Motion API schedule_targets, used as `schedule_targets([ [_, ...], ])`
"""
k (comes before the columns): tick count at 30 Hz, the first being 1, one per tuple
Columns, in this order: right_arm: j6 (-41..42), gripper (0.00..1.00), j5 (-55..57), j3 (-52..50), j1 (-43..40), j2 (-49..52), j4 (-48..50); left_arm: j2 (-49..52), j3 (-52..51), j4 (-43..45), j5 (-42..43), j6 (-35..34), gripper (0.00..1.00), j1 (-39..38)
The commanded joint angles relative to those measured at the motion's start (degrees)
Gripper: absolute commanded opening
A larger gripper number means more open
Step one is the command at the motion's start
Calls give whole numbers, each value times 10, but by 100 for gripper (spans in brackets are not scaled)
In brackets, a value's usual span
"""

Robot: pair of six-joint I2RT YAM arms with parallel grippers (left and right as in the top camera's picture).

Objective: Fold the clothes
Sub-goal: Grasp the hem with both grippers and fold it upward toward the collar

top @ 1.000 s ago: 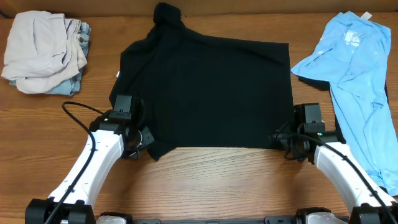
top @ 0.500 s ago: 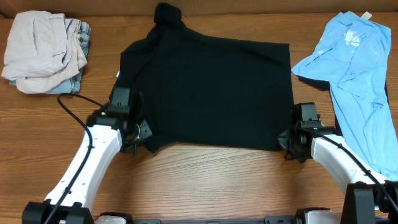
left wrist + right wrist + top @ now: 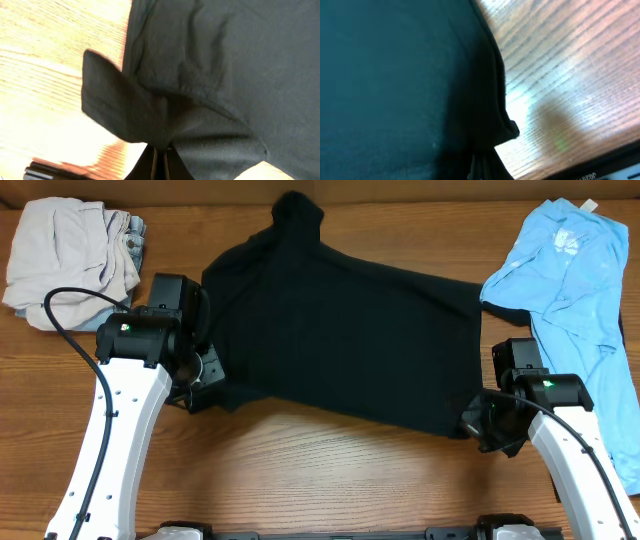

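Observation:
My left gripper will next carry the shirt's near corner outward onto the shirt's spread body and let go of it. Both near corners are pinched and ready to fold over.
A black T-shirt (image 3: 340, 345) lies spread across the middle of the wooden table (image 3: 300, 475), its near edge lifted off the wood at both corners. My left gripper (image 3: 207, 380) is shut on the shirt's near left corner; the left wrist view shows the black cloth (image 3: 190, 75) bunched into the closed left gripper (image 3: 161, 156). At the shirt's near right corner, my right gripper (image 3: 482, 425) pinches the hem. In the right wrist view the dark fabric (image 3: 405, 75) runs down into the shut right gripper (image 3: 481, 167). A light blue shirt (image 3: 565, 300) lies crumpled at the right.
A pile of beige and denim clothes (image 3: 70, 265) sits at the far left corner. Bare wood runs along the table's near side between the two arms. A black cable (image 3: 60, 315) loops by the left arm.
Both arms have risen, lifting the black shirt's near edge up. The right gripper went from open to shut on the hem. The shirt now sits skewed.

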Motion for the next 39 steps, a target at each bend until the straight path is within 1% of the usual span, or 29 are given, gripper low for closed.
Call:
schedule_targets([
  [1,-16,4,1,4,-3,0,31,-2,7,25,-27,17,4,5],
  [6,-15,4,15,4,-3,14,143,15,4,121,-27,18,4,1],
  [10,-16,4,38,4,-3,50,223,57,4,205,-27,38,4,-8],
  [14,-24,4,43,4,-3,102,302,120,4,289,-27,56,4,-14],
  [19,-35,4,56,4,-3,191,421,212,4,445,-26,62,4,-14],
  [21,-35,4,56,4,-3,217,451,234,4,493,-26,62,4,-15],
  [24,-35,4,56,4,-3,255,497,264,4,566,-26,62,6,-16],
  [25,-35,4,56,4,-3,267,511,271,4,586,-26,63,10,-16],
  [26,-35,6,56,4,-3,277,520,275,4,599,-27,63,16,-16],
  [27,-35,9,56,4,-3,282,526,279,4,611,-27,63,25,-16],
  [28,-35,19,56,4,-3,286,531,281,4,621,-26,63,35,-16],
  [29,-35,32,56,4,-3,287,533,283,4,631,-26,63,46,-16],
  [30,-35,37,55,4,-3,287,534,283,4,636,-27,63,54,-16],
  [31,-35,44,55,5,-3,285,535,283,4,639,-27,63,59,-16],
  [33,-35,59,49,7,-3,282,532,283,5,640,-26,68,80,-16],
  [34,-36,65,41,10,-3,280,526,283,6,638,-26,76,92,-16],
  [35,-37,71,30,14,-3,274,516,283,7,635,-26,90,100,-16],
  [38,-39,78,9,33,-3,252,476,275,18,598,-24,110,100,-16],
  [39,-39,80,7,42,-3,240,456,269,28,570,-24,120,100,-16],
])
